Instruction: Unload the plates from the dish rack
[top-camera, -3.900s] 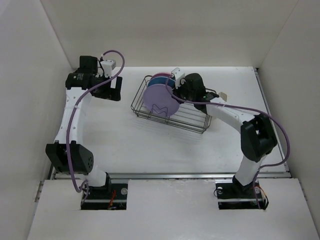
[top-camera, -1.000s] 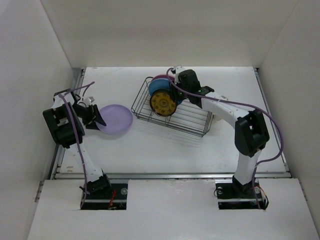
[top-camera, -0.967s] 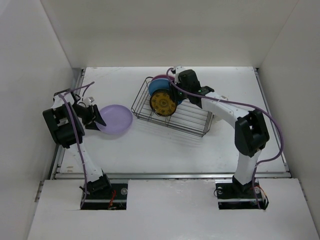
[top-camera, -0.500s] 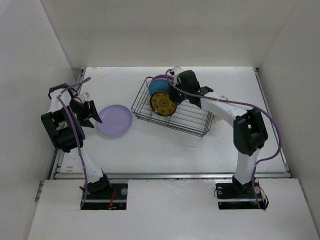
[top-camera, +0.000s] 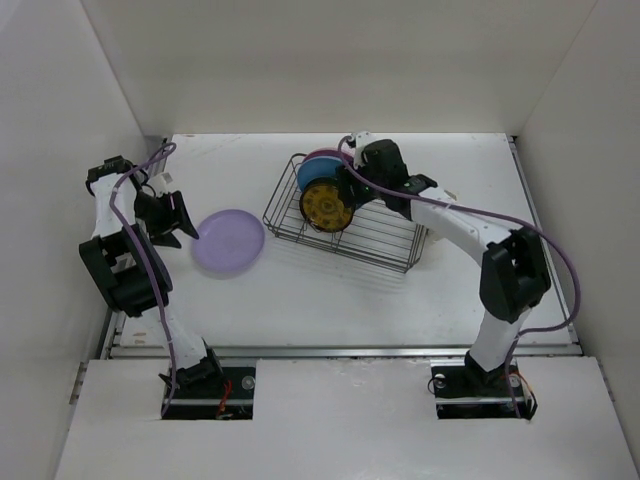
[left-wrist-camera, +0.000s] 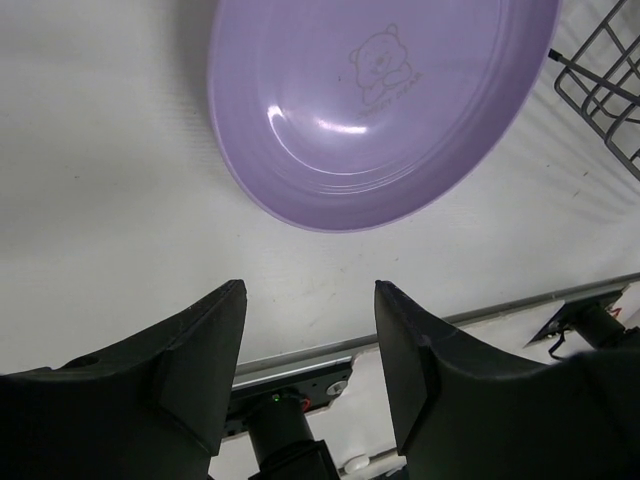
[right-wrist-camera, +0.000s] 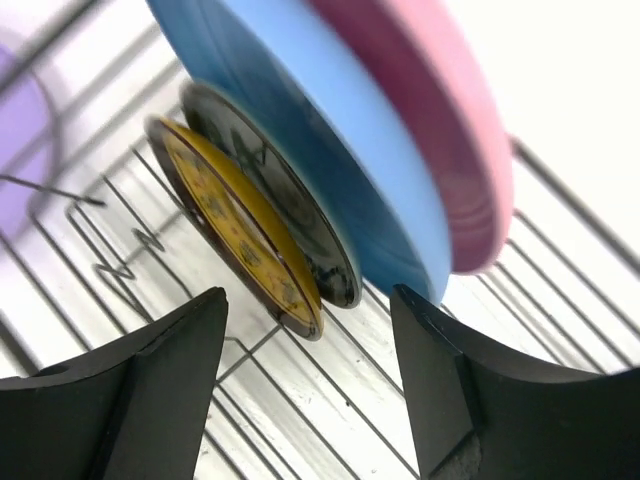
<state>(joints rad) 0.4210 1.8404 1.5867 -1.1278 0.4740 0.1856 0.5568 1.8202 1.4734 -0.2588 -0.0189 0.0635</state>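
My right gripper moves down next so its fingers straddle the yellow-faced plate's nearest rim (top-camera: 349, 209) (right-wrist-camera: 303, 318), as that rim stands just below the gap between its open fingers.
The lavender plate (top-camera: 228, 243) (left-wrist-camera: 380, 100) lies flat on the white table, left of the dish rack (top-camera: 380, 235). My left gripper (top-camera: 180, 222) (left-wrist-camera: 310, 300) hovers just off its left rim, open, with nothing between its fingers. A small yellow-faced dark-rimmed plate (top-camera: 324, 206) (right-wrist-camera: 235, 235), a dark plate (right-wrist-camera: 290, 230) behind it, a light blue plate (top-camera: 318, 172) (right-wrist-camera: 330, 130) and a pink plate (top-camera: 322, 155) (right-wrist-camera: 440, 130) stand in the rack. My right gripper (top-camera: 350, 187) (right-wrist-camera: 310, 310) is open above the rack wires (right-wrist-camera: 330, 400), beside the small plates' rims and holding nothing.
White enclosure walls stand close on the left, back and right; the left arm's elbow is near the left wall (top-camera: 60, 200). A metal rail (top-camera: 340, 350) runs along the table's near edge. The rack's corner (left-wrist-camera: 600, 90) shows at the right of the left wrist view.
My left gripper let go of the lavender plate and drew back to the left. The plate now lies flat on the table. My right gripper's jaws opened wide beside the racked plates.
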